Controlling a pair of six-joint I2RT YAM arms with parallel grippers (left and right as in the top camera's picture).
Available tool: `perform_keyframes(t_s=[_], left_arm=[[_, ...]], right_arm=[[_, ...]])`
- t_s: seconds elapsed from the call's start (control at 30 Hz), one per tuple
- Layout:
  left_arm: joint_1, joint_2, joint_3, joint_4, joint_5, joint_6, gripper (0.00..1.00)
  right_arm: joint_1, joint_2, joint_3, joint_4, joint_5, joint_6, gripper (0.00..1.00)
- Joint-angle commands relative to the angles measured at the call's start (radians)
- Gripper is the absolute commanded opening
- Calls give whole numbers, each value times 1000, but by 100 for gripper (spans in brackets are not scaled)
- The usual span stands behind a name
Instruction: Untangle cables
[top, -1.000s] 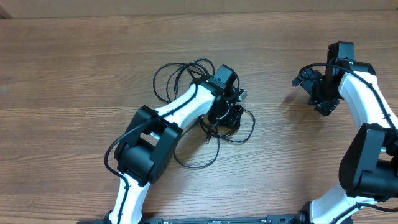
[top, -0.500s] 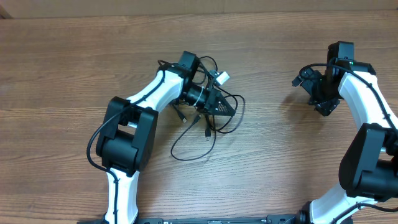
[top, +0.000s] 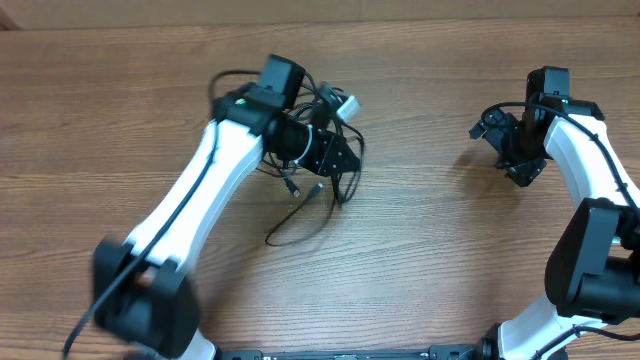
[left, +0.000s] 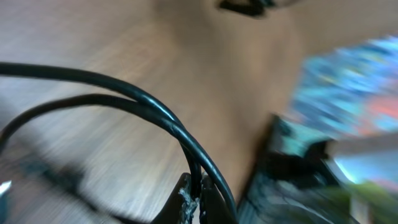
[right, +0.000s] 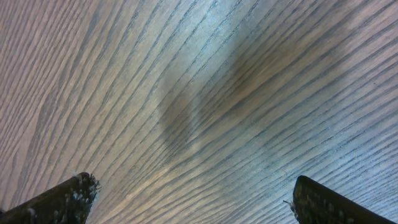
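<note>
My left gripper swings to the left in the overhead view next, turns its fingertips down, then releases the cables, since they cross in a heap.
The cables (top: 318, 192) are thin black cords in a tangle left of the table's middle, with dark plugs at the near side and a loose strand trailing toward the near edge. My left gripper (top: 338, 156) is in the tangle, shut on the cables. In the blurred left wrist view, two black strands (left: 124, 102) arc down to my left gripper (left: 196, 200), and one is pinched between its tips. My right gripper (top: 512, 150) hangs open at the right, far from the cables. In the right wrist view my right gripper (right: 193, 199) is wide apart over bare wood.
The wooden table (top: 450, 250) spreads all round. The left arm (top: 190, 220) reaches diagonally from the near left edge. The right arm (top: 590, 200) runs along the right edge. The table's far edge (top: 420, 22) lies just beyond the tangle.
My left arm has swung left and farther away, dragging the cable tangle with it. The bundle's loops have shifted and drawn together. The right arm has not moved.
</note>
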Motion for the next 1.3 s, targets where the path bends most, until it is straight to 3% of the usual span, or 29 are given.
perform_keyframes(t_s=[0.0, 0.13, 0.3, 0.67, 0.7, 0.73, 0.77, 0.83, 1.27], left_arm=[[-3, -110, 3, -29, -433, -206, 4], [-3, -172, 3, -85, -699, -337, 4], [-2, -164, 3, -159, -794, -395, 4], [-2, -83, 3, -196, -821, -449, 4], [-3, -74, 2, -191, -811, -451, 11], [-4, -59, 2, -180, -778, -451, 29], [-6, -44, 2, -173, -752, -450, 37], [-13, -13, 2, -164, -706, -447, 41], [-154, 187, 2, -30, -672, -417, 40]], right_arm=[[-1, -8, -4, 4, 13, 3, 100], [-1, -8, -4, 4, 13, 3, 100], [-1, -8, -4, 4, 13, 3, 100], [-1, -8, -4, 4, 13, 3, 100], [-1, -8, -4, 4, 13, 3, 100], [-1, -8, -4, 4, 13, 3, 100], [-1, -8, -4, 4, 13, 3, 100], [-1, -8, -4, 4, 13, 3, 100], [-1, -8, -4, 4, 13, 3, 100]])
